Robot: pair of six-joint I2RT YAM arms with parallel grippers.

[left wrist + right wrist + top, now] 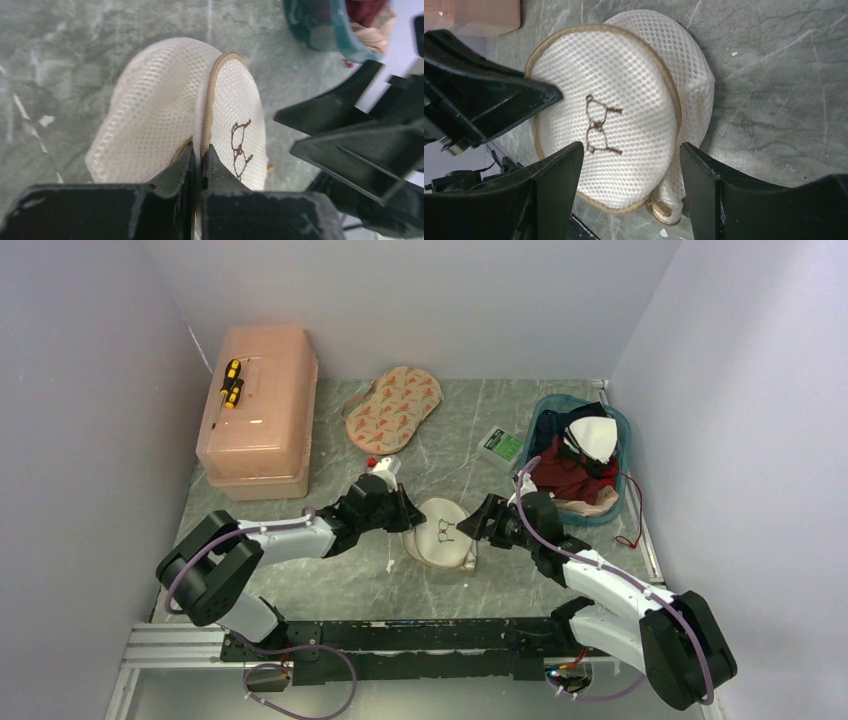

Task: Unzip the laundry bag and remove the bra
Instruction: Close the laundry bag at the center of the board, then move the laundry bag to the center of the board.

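The bag's lid stands tilted up in my left gripper's shut fingertips, so next my left gripper needs to lower toward the tabletop and open to release the cream rim seam.
The laundry bag (440, 532), a white mesh drum with a cream rim and a small dark bra icon on its lid, lies on the table between both arms. My left gripper (201, 152) is shut on the bag's cream rim seam (212, 90), seen from above at the bag's left side (408, 512). My right gripper (630, 150) is open, its fingers straddling the bag's (609, 115) right edge. The tan zipper pull (663, 210) lies between those fingers, nearer the right one. The bag is zipped and the bra is hidden.
A teal basket (612, 430) full of clothes stands right of the bag. At the back left is a pink plastic box (262, 410) with a yellow-black screwdriver (231, 382) on it. A beige two-cup piece (393, 408) and a green packet (502, 445) lie behind the bag. Walls close in on three sides.
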